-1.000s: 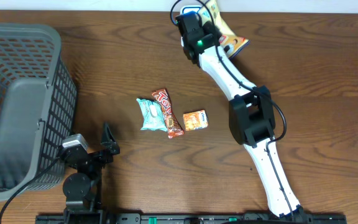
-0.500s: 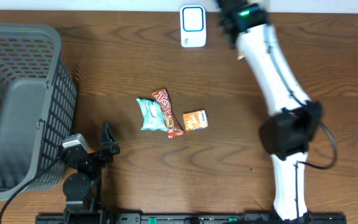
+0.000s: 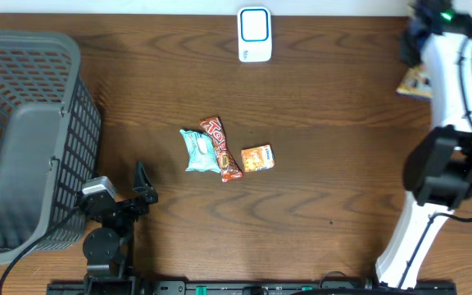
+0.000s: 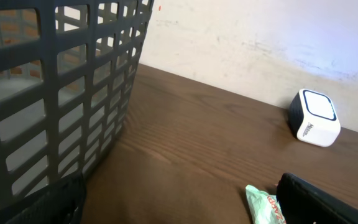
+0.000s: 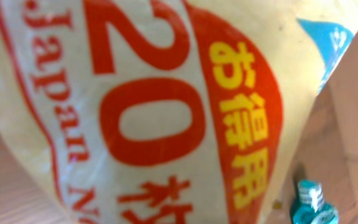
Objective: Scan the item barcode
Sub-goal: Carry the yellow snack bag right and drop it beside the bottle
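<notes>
Next, my right gripper needs to move down, back and to the right in the overhead view to release the bag point(image 3: 416, 81), as bare tabletop lies below it on that side.
The item is a cream snack bag point(image 3: 416, 81) with red print, hanging at the table's far right edge. It fills the right wrist view point(image 5: 166, 112) and hides the fingers there. My right gripper point(image 3: 415, 57) is shut on the bag's top. The white scanner point(image 3: 254, 34) with a blue outline stands at the back centre, well left of the bag, and also shows in the left wrist view point(image 4: 316, 118). My left gripper point(image 3: 142, 192) stays raised above the table at the front left, open and holding nothing, its dark fingers point(image 4: 322, 202) wide apart.
A grey mesh basket point(image 3: 23, 139) fills the left side, close beside the left gripper point(image 4: 179, 214). A teal packet point(image 3: 195, 150), a red bar point(image 3: 221, 147) and a small orange packet point(image 3: 257, 157) lie together mid-table. The teal packet's corner point(image 4: 263, 205) shows by the left fingers.
The right arm has swung from the scanner at the back centre over to the far right edge, carrying the bag with it. The left arm has not moved.
</notes>
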{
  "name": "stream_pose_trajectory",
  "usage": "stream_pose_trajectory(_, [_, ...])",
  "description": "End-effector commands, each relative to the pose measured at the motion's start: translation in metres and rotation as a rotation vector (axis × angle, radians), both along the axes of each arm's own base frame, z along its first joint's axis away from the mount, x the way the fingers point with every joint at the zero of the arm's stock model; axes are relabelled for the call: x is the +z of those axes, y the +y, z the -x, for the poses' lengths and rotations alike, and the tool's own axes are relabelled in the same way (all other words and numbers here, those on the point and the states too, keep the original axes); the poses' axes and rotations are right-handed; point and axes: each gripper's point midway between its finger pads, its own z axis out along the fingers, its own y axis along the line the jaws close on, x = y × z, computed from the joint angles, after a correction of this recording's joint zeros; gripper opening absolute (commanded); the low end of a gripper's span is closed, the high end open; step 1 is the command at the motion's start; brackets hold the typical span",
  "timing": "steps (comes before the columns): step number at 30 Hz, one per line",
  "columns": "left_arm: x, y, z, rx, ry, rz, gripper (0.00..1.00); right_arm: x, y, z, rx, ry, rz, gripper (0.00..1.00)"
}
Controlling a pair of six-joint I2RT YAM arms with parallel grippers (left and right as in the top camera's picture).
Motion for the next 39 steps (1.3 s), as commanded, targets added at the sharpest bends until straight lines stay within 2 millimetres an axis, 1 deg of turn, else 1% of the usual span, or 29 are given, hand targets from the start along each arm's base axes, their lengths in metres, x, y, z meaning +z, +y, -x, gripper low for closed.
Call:
stream_pose_trajectory(1, [-0.018,0.002,0.001,0.013,0.054,0.004,0.98,-0.037,-0.052,0.026,-0.123,0.032,-0.036,0.01])
stream_pose_trajectory(3, [-0.018,0.002,0.001,0.013,0.055,0.004,0.98,-0.055,-0.085,0.046,-0.192,0.046,-0.041,0.01])
stream_pose_trajectory(4, [-0.018,0.002,0.001,0.013,0.055,0.004,0.98,-0.061,-0.096,0.053,-0.216,0.05,-0.044,0.01])
stream_pose_trajectory(5, [-0.018,0.002,0.001,0.013,0.055,0.004,0.98,-0.071,-0.113,0.065,-0.255,0.055,-0.047,0.01])
stream_pose_trajectory(7, [-0.018,0.002,0.001,0.013,0.055,0.004,0.98,-0.08,-0.13,0.08,-0.296,0.06,-0.055,0.02])
stream_pose_trajectory(9, [-0.018,0.002,0.001,0.013,0.055,0.004,0.98,-0.085,-0.143,0.089,-0.32,0.051,-0.085,0.03])
stream_pose_trajectory(11, [-0.018,0.002,0.001,0.013,0.055,0.004,0.98,-0.088,-0.148,0.09,-0.321,0.02,-0.144,0.1])
stream_pose_trajectory(13, [-0.018,0.002,0.001,0.013,0.055,0.004,0.98,-0.087,-0.15,0.09,-0.341,-0.012,-0.184,0.29])
stream_pose_trajectory(14, [-0.018,0.002,0.001,0.013,0.055,0.004,0.98,-0.087,-0.15,0.09,-0.351,-0.021,-0.194,0.45])
stream_pose_trajectory(15, [-0.018,0.002,0.001,0.013,0.055,0.004,0.98,-0.084,-0.151,0.089,-0.357,-0.027,-0.195,0.56])
stream_pose_trajectory(16, [-0.018,0.002,0.001,0.013,0.055,0.004,0.98,-0.081,-0.149,0.087,-0.353,-0.034,-0.199,0.69])
stream_pose_trajectory(17, [-0.018,0.002,0.001,0.013,0.055,0.004,0.98,-0.076,-0.146,0.084,-0.341,-0.046,-0.209,0.8])
stream_pose_trajectory(18, [-0.018,0.002,0.001,0.013,0.055,0.004,0.98,-0.057,-0.136,0.074,-0.304,-0.093,-0.24,0.99])
stream_pose_trajectory(19, [-0.018,0.002,0.001,0.013,0.055,0.004,0.98,-0.046,-0.132,0.07,-0.286,-0.121,-0.255,0.99])
stream_pose_trajectory(21, [-0.018,0.002,0.001,0.013,0.055,0.004,0.98,-0.013,-0.119,0.058,-0.231,-0.202,-0.295,0.99])
stream_pose_trajectory(22, [-0.018,0.002,0.001,0.013,0.055,0.004,0.98,0.007,-0.11,0.052,-0.203,-0.256,-0.328,0.99])
stream_pose_trajectory(23, [-0.018,0.002,0.001,0.013,0.055,0.004,0.98,0.021,-0.103,0.049,-0.188,-0.295,-0.354,0.99])
stream_pose_trajectory(25, [-0.018,0.002,0.001,0.013,0.055,0.004,0.98,0.059,-0.08,0.044,-0.148,-0.397,-0.44,0.99])
stream_pose_trajectory(26, [-0.018,0.002,0.001,0.013,0.055,0.004,0.98,0.089,-0.058,0.041,-0.109,-0.468,-0.523,0.99])
stream_pose_trajectory(27, [-0.018,0.002,0.001,0.013,0.055,0.004,0.98,0.108,-0.041,0.042,-0.078,-0.508,-0.588,0.99])
stream_pose_trajectory(29, [-0.018,0.002,0.001,0.013,0.055,0.004,0.98,0.138,-0.007,0.044,-0.008,-0.556,-0.696,0.99])
stream_pose_trajectory(30, [-0.018,0.002,0.001,0.013,0.055,0.004,0.98,0.149,0.01,0.046,0.028,-0.562,-0.74,0.99])
stream_pose_trajectory(32, [-0.018,0.002,0.001,0.013,0.055,0.004,0.98,0.163,0.041,0.05,0.087,-0.555,-0.806,0.99])
stream_pose_trajectory(34, [-0.018,0.002,0.001,0.013,0.055,0.004,0.98,0.166,0.077,0.055,0.148,-0.508,-0.865,0.99])
stream_pose_trajectory(35, [-0.018,0.002,0.001,0.013,0.055,0.004,0.98,0.162,0.096,0.057,0.167,-0.468,-0.891,0.99])
stream_pose_trajectory(36, [-0.018,0.002,0.001,0.013,0.054,0.004,0.98,0.157,0.108,0.059,0.176,-0.435,-0.905,0.99])
stream_pose_trajectory(39, [-0.018,0.002,0.001,0.013,0.055,0.004,0.98,0.133,0.161,0.069,0.26,-0.28,-0.939,0.99])
